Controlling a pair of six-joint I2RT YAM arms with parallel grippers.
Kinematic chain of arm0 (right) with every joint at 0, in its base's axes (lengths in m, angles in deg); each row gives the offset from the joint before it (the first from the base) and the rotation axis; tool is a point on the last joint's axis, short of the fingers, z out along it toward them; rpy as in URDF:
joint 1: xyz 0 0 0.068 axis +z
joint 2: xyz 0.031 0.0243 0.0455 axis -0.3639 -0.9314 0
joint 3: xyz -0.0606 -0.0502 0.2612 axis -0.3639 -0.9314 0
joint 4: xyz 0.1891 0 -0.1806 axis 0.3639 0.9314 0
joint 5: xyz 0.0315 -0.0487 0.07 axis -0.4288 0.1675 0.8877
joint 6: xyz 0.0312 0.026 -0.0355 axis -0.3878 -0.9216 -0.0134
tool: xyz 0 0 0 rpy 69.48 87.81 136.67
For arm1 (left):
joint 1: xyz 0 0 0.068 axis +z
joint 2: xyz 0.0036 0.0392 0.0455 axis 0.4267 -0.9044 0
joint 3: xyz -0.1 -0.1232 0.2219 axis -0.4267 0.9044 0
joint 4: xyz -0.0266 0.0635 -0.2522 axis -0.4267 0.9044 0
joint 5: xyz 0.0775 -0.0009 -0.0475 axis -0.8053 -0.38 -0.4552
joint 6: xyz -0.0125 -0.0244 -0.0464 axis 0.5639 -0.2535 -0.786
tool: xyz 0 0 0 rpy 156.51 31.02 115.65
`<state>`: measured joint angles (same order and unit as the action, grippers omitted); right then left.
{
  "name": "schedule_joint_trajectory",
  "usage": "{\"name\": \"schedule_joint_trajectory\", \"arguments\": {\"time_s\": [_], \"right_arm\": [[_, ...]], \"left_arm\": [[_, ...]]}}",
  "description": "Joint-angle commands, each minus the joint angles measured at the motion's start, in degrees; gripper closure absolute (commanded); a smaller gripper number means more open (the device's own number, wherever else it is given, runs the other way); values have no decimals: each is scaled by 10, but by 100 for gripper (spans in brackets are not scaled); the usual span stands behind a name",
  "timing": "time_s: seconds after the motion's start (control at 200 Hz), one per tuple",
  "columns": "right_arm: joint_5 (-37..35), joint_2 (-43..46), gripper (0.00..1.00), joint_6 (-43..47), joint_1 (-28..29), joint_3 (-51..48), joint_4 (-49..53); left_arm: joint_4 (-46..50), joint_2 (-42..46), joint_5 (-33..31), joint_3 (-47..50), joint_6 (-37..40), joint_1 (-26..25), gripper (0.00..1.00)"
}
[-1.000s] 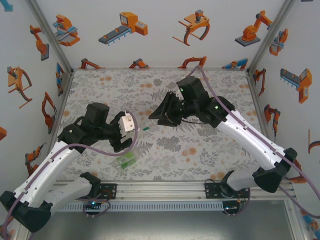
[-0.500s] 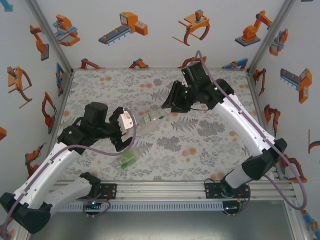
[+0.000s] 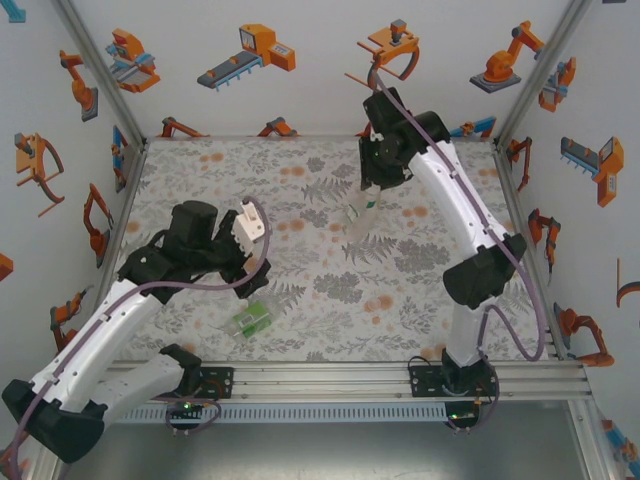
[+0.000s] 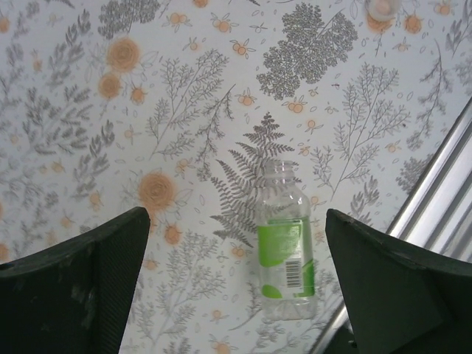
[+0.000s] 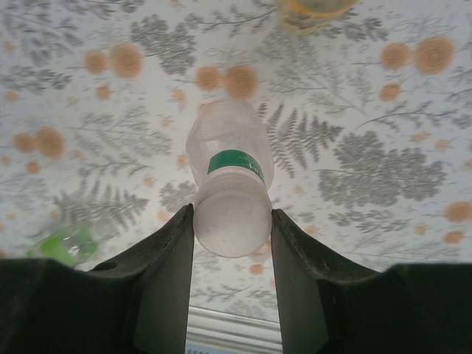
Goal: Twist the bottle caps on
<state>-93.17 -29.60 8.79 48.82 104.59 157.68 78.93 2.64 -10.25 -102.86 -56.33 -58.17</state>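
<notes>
I will next lower my right gripper to stand the clear bottle on the bare tabletop beside the amber bottle and then let go of it, because its wider end hangs down.
My right gripper (image 5: 232,221) is shut on the capped neck end of a clear bottle (image 5: 230,158) with a white label and a green band. Its base points down and away from me. In the top view that bottle (image 3: 360,216) hangs under the right gripper (image 3: 370,192), above the back middle of the table. A green-labelled bottle (image 4: 286,254) lies on its side between my left gripper's (image 4: 236,243) wide-open fingers, well below them. It also lies near the front edge in the top view (image 3: 252,318), just beyond the left gripper (image 3: 256,268). An amber bottle (image 5: 313,7) shows at the right wrist view's top edge.
A small pale round thing (image 4: 382,7), too cropped to name, sits at the top edge of the left wrist view. The metal front rail (image 4: 435,199) runs close beside the green-labelled bottle. The flowered table (image 3: 200,170) is walled on three sides.
The left gripper opened and let go of the white-labelled bottle. The right arm carried it toward the back, swinging it from level to hanging down.
</notes>
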Motion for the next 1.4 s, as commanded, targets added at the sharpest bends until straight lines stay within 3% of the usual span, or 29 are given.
{"name": "schedule_joint_trajectory", "arguments": {"time_s": [0.0,0.28,0.521,0.656,0.801,1.087,1.397], "right_arm": [[-33,-21,91,57,-22,37,23],[-2,-70,89,76,-58,59,8],[13,-78,59,78,-60,52,14],[11,-75,48,79,-60,56,16],[15,-72,42,79,-60,75,18],[35,-55,40,69,-60,135,50],[67,19,40,47,-60,83,38]], "left_arm": [[20,-15,-11,-34,-103,9,8],[49,-26,56,-34,-117,15,14],[52,-18,65,-10,-157,9,21],[48,-23,38,4,-206,-14,20],[47,-24,0,23,-253,-31,18],[48,-31,-77,68,-351,-64,14],[52,-88,-168,104,-379,-122,11]]}}
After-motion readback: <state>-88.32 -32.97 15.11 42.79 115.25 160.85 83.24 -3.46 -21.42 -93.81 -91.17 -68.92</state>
